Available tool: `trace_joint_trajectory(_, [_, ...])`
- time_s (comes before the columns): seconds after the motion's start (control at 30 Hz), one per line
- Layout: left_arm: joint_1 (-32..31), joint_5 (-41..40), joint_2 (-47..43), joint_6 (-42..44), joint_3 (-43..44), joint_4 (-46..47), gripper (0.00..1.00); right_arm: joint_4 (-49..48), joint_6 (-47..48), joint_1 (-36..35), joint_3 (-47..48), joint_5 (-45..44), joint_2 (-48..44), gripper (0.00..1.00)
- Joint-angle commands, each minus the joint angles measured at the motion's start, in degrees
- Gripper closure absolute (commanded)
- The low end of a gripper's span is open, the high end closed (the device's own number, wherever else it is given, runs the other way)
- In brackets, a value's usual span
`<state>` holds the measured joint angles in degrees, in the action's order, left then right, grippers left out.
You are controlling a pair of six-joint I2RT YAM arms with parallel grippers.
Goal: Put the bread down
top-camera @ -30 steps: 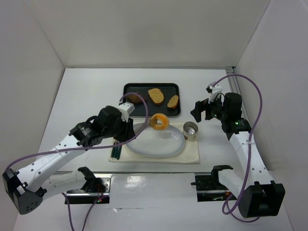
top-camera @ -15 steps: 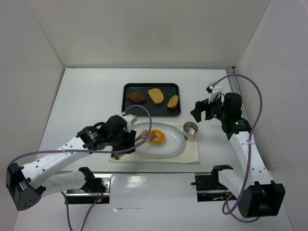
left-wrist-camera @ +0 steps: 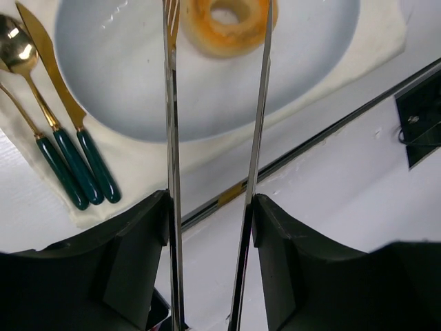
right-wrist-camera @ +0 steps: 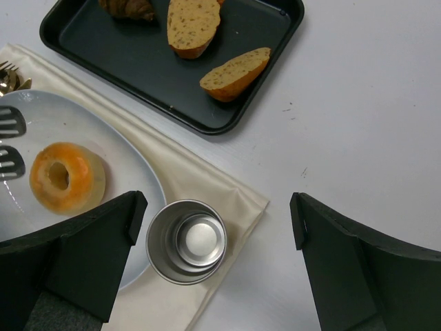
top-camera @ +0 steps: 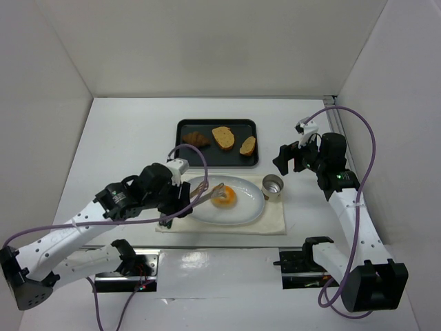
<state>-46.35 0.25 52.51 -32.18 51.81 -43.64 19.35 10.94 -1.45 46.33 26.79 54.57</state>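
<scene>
The plate (top-camera: 247, 208) already holds the ring-shaped bread. My left gripper will next take the spread tongs outward to the black tray and around the bread slice nearest the cup.
An orange ring-shaped bread (top-camera: 224, 197) lies on the white oval plate (top-camera: 247, 208). My left gripper (top-camera: 180, 200) is open, with metal tongs (top-camera: 204, 194) spread between its fingers. In the left wrist view the tongs' two arms (left-wrist-camera: 170, 138) run spread apart toward the bread (left-wrist-camera: 227, 17). In the right wrist view their tips (right-wrist-camera: 10, 141) sit just left of the bread (right-wrist-camera: 67, 177), not touching it. My right gripper (top-camera: 289, 158) is open and empty. It hovers above the steel cup (right-wrist-camera: 187, 241), right of the plate.
A black tray (top-camera: 231, 157) behind the plate holds a croissant (top-camera: 196, 139) and two bread slices (top-camera: 223, 136). Green-handled cutlery (left-wrist-camera: 69, 158) lies on the cream napkin (top-camera: 275, 217) left of the plate. The steel cup (top-camera: 273, 185) stands on the napkin's right corner.
My left gripper has brought the ring-shaped bread down onto the plate. The tongs now stand spread just off it. The right arm has not moved.
</scene>
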Motion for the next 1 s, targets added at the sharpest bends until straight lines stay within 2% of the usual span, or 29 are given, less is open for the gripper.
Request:
trace_joint_trajectory(0.0, [-0.3,-2.6,-1.7,-1.5,5.7,0.7,0.36,-0.2,0.1,0.1,-0.1,-0.2,-0.7,0.0])
trace_joint_trajectory(0.23, [-0.3,-6.2,9.3,0.2,14.0,5.6,0.38,-0.2,0.1,0.1,-0.1,-0.2,-0.7,0.0])
trace_joint_trajectory(0.33, [0.7,-7.5,16.9,1.3,18.7,8.0,0.39,-0.2,0.1,0.1,-0.1,-0.2,-0.7,0.0])
trace_joint_trajectory(0.5, [2.9,-8.0,29.9,4.1,31.0,9.9,0.39,-0.2,0.1,0.1,-0.1,0.4,-0.7,0.0])
trace_joint_trajectory(0.63, [2.9,-11.5,42.0,8.1,40.8,7.3,0.39,-0.2,0.7,0.1,-0.1,0.4,-0.7,0.0])
trace_joint_trajectory(0.8, [2.9,-11.0,48.5,10.4,47.5,6.7,0.41,-0.2,0.7,0.1,-0.1,0.4,-0.7,0.0])
trace_joint_trajectory(0.97, [2.9,-9.6,50.8,11.5,48.0,6.7,0.41,-0.2,0.7,0.1,-0.1,0.4,-0.7,0.0])
